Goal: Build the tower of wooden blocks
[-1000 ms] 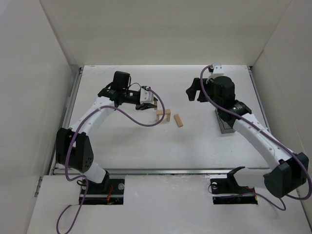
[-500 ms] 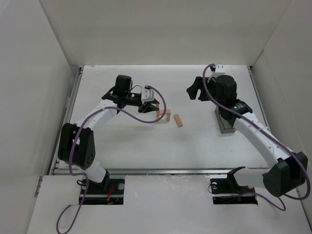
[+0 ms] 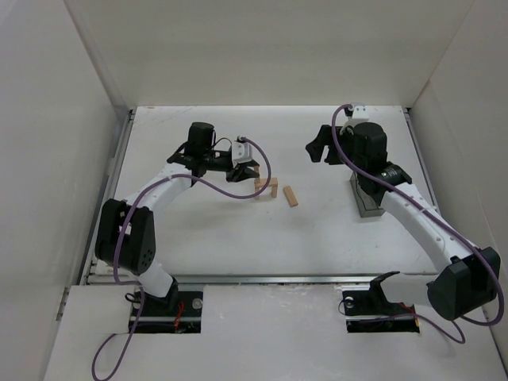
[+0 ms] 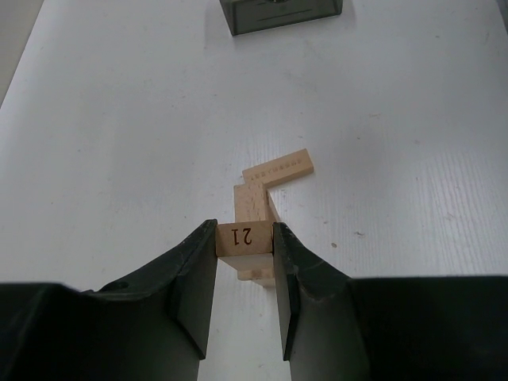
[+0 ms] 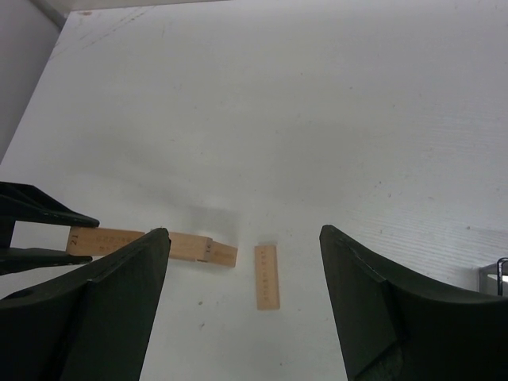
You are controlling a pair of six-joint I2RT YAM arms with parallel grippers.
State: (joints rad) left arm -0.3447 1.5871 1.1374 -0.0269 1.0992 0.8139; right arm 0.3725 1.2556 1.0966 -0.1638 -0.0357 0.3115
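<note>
The left gripper moves down onto the lower planks' end away from the loose plank next and releases the held plank, as that end lies beneath it.
The wood block tower (image 3: 267, 187) is a small cluster of tan planks at the table's middle. My left gripper (image 3: 248, 172) is at its left side, shut on one plank (image 4: 245, 238) whose end is stamped 21. That plank is held upright over the left end of the lower planks (image 4: 257, 275); I cannot tell whether it touches them. A loose plank (image 3: 290, 196) lies flat just right of the tower, also seen as the loose plank (image 5: 267, 276). My right gripper (image 3: 318, 148) hangs open above the table, back and right of the planks, with nothing between its fingers (image 5: 127, 286).
A small grey bin (image 3: 365, 198) stands at the right, under the right arm, and shows as the grey bin (image 4: 282, 14) at the far end of the left wrist view. White walls enclose the table on three sides.
The left arm has turned its wrist and carried the held plank slightly right and nearer, to the tower's left side. The right gripper has shifted only a little.
</note>
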